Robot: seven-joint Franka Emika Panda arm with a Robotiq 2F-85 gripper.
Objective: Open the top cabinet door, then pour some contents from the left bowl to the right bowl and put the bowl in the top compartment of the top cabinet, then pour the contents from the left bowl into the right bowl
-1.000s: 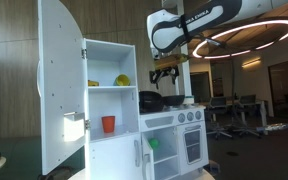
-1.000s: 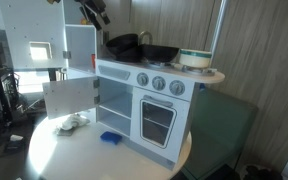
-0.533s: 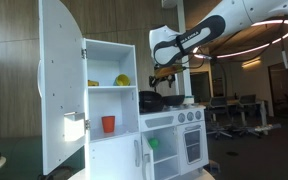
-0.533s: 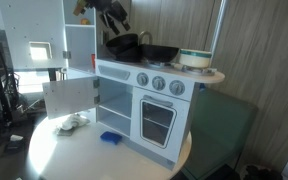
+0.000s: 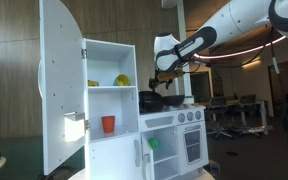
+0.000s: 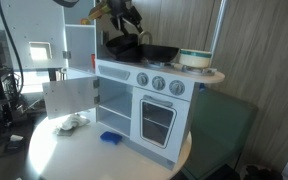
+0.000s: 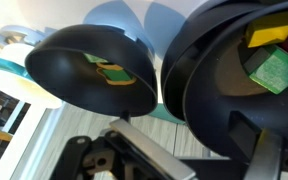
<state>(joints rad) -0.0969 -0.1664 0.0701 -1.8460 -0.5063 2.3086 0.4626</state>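
Observation:
My gripper moves mainly outward and slightly down next, to get onto the rim of the nearer dark bowl point(image 5: 161, 96) point(image 7: 190, 126), one fingertip inside and one outside.
The tall white top cabinet point(image 5: 109, 90) stands with its top cabinet door point(image 5: 59, 85) swung wide open; the door also shows in an exterior view point(image 6: 79, 45). The top compartment point(image 5: 109, 65) holds a yellow item. Two dark bowls sit side by side on the stove top in both exterior views point(image 5: 150, 100) point(image 5: 176, 100) point(image 6: 124, 46) point(image 6: 160, 52). In the wrist view both bowls point(image 7: 92, 68) point(image 7: 239, 75) hold coloured blocks. My gripper point(image 7: 184, 125) point(image 5: 164, 85) point(image 6: 129, 18) is open just above them, its fingers either side of the nearer bowl's rim.
A red cup point(image 5: 108, 124) stands in the lower shelf space. A teal and white pot stands at the stove's end. A white cloth point(image 6: 74, 122) and a blue piece point(image 6: 109, 137) lie on the round table point(image 6: 54, 160).
My arm has moved away from the open cabinet and down over the stove top, ending close above the two bowls.

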